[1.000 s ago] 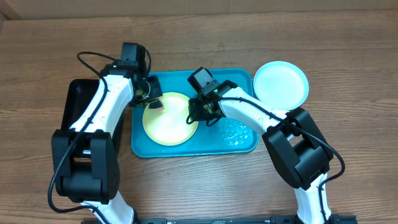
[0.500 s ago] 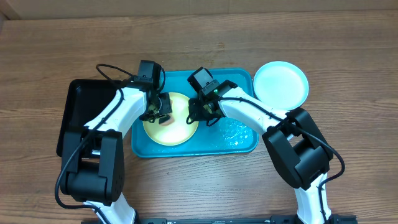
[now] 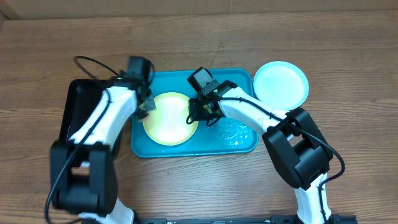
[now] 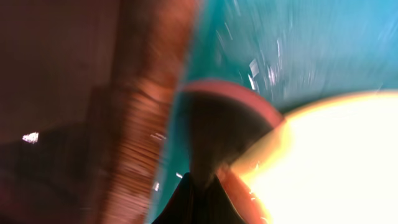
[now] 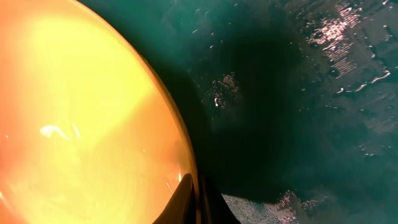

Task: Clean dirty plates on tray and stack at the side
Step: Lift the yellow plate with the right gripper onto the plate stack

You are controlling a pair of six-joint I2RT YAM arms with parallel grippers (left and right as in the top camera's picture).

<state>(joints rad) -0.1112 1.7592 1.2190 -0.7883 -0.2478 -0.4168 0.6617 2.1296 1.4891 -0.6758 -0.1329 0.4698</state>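
Observation:
I will lift my right gripper, move it across over the pale white-blue plate (image 3: 281, 83), lower it and release to stack. The plate is to the right of my right gripper in the overhead view.
A yellow-green plate (image 3: 169, 119) lies on the left half of the turquoise tray (image 3: 239, 81). My right gripper (image 3: 198, 112) is shut on the plate's right rim. The right wrist view shows these jaws (image 5: 198, 186) pinching the plate's edge (image 5: 81, 124) over the tray (image 5: 298, 124). My left gripper (image 3: 147, 110) is at the plate's left rim. The blurred left wrist view shows these jaws (image 4: 202, 182) shut on a dark pad with a reddish edge (image 4: 217, 118), beside the plate (image 4: 336, 162). A pale white-blue plate (image 3: 281, 83) sits on the table right of the tray. No other plate shows.
A black tray (image 3: 73, 115) lies left of the turquoise tray, under my left arm. A wet foamy patch (image 3: 237, 133) covers the turquoise tray's right half. The table is brown wood (image 3: 199, 180).
My left gripper swept the pad right onto the plate, then back left to the plate's left rim. My right gripper and the plate have not moved.

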